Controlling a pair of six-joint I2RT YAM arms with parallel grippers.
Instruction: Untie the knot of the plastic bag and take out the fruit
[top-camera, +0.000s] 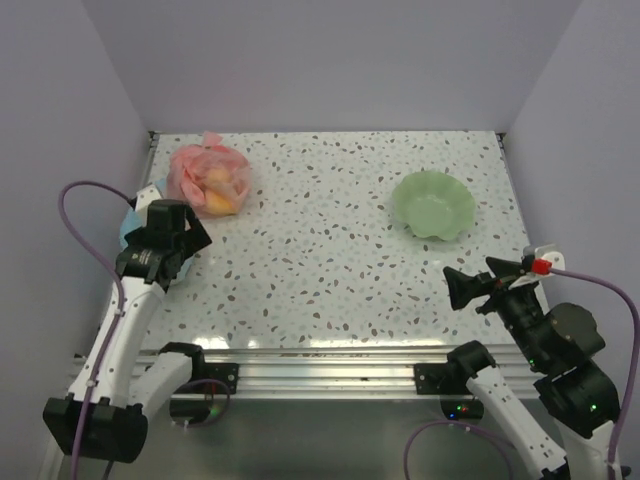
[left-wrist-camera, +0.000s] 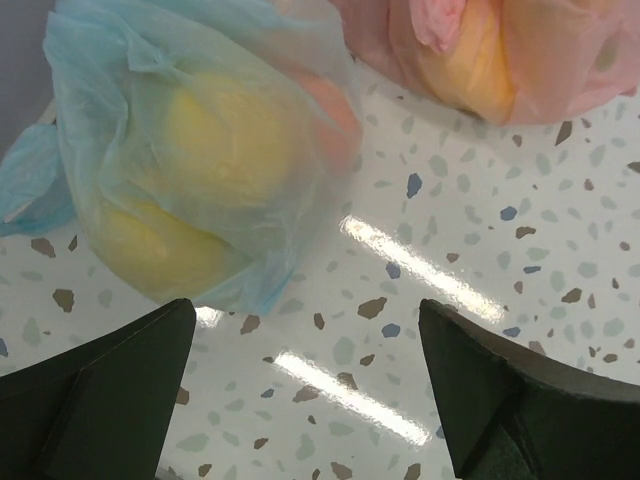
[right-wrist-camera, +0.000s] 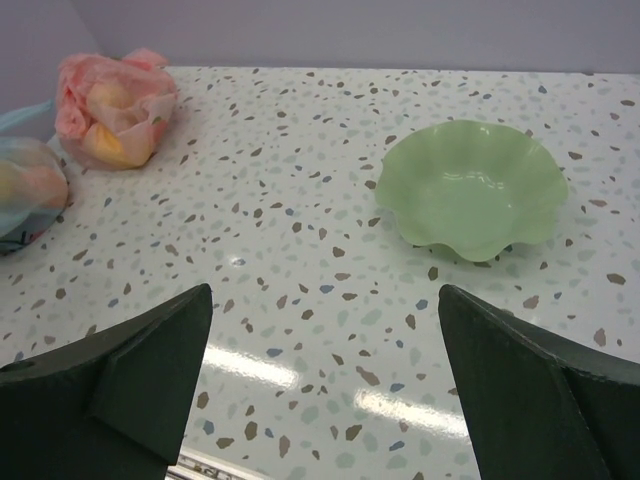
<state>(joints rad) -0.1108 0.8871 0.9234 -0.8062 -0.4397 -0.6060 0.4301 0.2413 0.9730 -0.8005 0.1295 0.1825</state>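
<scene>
The left gripper moves outward toward the side next, where the blue bag lies beyond its open fingers, then down onto the bag's folded film (left-wrist-camera: 128, 84).
The light-blue plastic bag (left-wrist-camera: 190, 150) lies on the table, tied, with yellow fruit (left-wrist-camera: 225, 135) and a peach one showing through it. In the top view only a sliver of it (top-camera: 130, 222) shows behind my left gripper (top-camera: 168, 232). It also shows at the left edge of the right wrist view (right-wrist-camera: 25, 195). My left gripper (left-wrist-camera: 305, 385) is open and empty, just short of the bag, which lies ahead and to the left. My right gripper (top-camera: 462, 288) is open and empty near the front right of the table (right-wrist-camera: 325, 375).
A pink-red bag (top-camera: 208, 178) with orange-yellow fruit lies at the back left, right beside the blue bag (left-wrist-camera: 500, 55). A green wavy-edged bowl (top-camera: 433, 203) stands at the right (right-wrist-camera: 470, 190). Walls close in the table on three sides.
</scene>
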